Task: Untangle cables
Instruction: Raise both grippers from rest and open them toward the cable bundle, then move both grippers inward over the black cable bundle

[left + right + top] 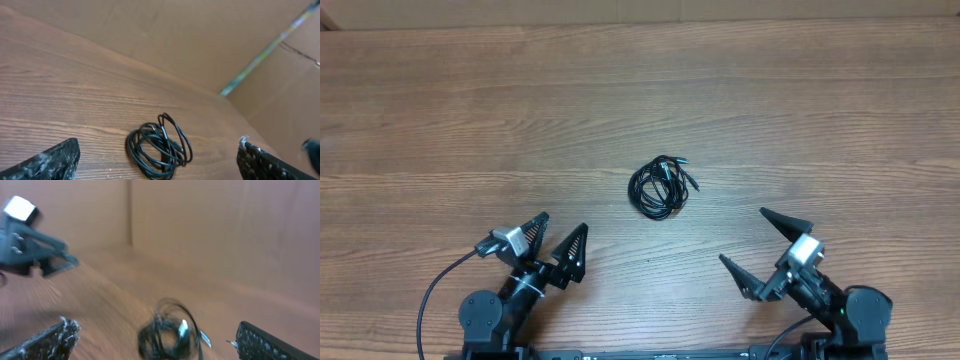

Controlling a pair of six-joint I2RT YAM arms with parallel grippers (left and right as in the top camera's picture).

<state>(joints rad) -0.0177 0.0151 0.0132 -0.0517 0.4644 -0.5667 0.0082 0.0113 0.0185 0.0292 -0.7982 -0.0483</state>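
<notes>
My right gripper swings outward and tips down onto the loop (666, 160) (173, 301) next, to the gripper's left in the overhead view, because the loop arches above the bundle.
The cables (661, 186) lie as one small knotted black bundle of loops in the middle of the wooden table. The bundle also shows in the left wrist view (160, 146) and, blurred, in the right wrist view (170, 332), where small plug ends stick out. My left gripper (556, 238) is open and empty, near the front left, well apart from the bundle. My right gripper (760, 242) is open and empty, at the front right, also apart from the bundle. In both wrist views the bundle lies ahead between the spread fingers (160, 160) (155, 342).
The wooden table (470, 110) is backed by brown cardboard walls (200, 35). The left arm (30, 215) shows at the upper left of the right wrist view. Thick black arm wires (435, 290) run by the arm bases.
</notes>
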